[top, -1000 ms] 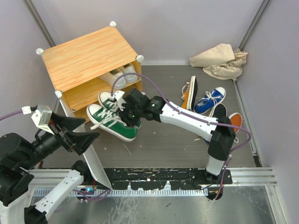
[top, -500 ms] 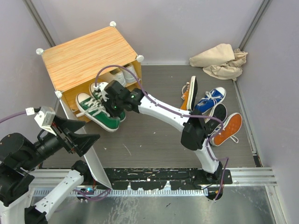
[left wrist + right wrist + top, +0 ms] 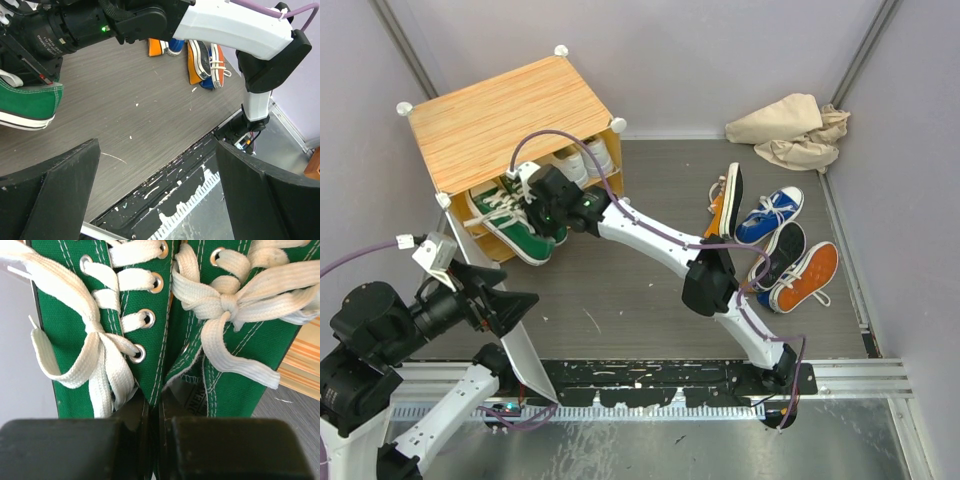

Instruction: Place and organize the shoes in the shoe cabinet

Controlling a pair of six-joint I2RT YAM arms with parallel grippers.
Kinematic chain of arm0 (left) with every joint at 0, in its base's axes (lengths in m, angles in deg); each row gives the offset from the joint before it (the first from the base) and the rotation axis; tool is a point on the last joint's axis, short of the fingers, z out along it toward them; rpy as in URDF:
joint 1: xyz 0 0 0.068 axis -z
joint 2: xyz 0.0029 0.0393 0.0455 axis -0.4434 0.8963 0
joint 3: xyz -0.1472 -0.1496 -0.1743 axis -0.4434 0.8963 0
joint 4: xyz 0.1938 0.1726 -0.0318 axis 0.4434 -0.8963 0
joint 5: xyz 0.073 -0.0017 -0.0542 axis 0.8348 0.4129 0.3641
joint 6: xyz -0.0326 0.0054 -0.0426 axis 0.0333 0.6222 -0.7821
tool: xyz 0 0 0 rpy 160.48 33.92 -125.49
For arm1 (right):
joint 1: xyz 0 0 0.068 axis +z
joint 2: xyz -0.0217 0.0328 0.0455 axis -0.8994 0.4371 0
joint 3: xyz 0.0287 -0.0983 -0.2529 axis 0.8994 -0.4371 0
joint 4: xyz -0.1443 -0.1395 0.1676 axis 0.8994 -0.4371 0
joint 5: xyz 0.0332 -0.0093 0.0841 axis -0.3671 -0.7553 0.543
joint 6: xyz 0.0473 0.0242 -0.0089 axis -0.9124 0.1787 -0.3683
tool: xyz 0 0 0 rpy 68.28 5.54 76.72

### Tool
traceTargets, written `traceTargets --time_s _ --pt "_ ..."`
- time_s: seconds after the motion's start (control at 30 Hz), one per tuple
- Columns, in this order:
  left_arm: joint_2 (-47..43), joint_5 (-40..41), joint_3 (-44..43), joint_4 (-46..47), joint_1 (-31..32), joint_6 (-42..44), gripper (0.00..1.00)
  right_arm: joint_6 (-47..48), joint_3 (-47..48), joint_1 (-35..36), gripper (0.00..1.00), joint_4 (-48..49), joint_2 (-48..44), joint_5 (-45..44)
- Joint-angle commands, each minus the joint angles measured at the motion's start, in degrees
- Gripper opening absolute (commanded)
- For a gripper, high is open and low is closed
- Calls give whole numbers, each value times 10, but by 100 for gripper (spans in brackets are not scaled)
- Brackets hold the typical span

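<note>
I should next push the green sneakers in my right gripper outward, deeper into the cabinet's open section, and release them, because their heels stick out at the front.
My right gripper is shut on the inner sides of a pair of green sneakers, holding them at the open front of the shoe cabinet, toes pointing into its lower compartment. The right wrist view shows the green shoes side by side with white laces, my fingers pinching their adjoining collars. White sneakers sit inside the cabinet to the right. My left gripper is open and empty, near the cabinet's open door; its view shows a green heel.
Orange and blue sneakers lie in a loose pile on the floor at the right, also seen in the left wrist view. A crumpled beige cloth lies in the back right corner. Grey walls enclose the floor.
My right arm has carried the green pair left and back, from just in front of the cabinet into its front opening. My left gripper shifted slightly right and stays open.
</note>
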Motion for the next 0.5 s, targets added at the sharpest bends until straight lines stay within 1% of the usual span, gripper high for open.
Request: traceTargets --time_s 0.0,0.1,0.23,0.27,0.33,0.47 --pt "-11 12 -7 -2 0 8 100 -21 89 -4 1 178 -13 -16" --pt "-12 20 -9 -6 1 8 100 -35 124 -9 1 188 2 -9" --pt "-11 25 -6 -11 0 8 100 -50 108 -8 1 223 -2 4" --pt "-10 25 -5 -13 1 8 100 -53 105 -8 4 226 -3 4" --pt "-10 29 -2 -15 0 7 100 -54 96 -9 14 227 -7 2" --pt "-11 38 6 -22 0 5 100 -51 46 -9 44 233 -29 -5"
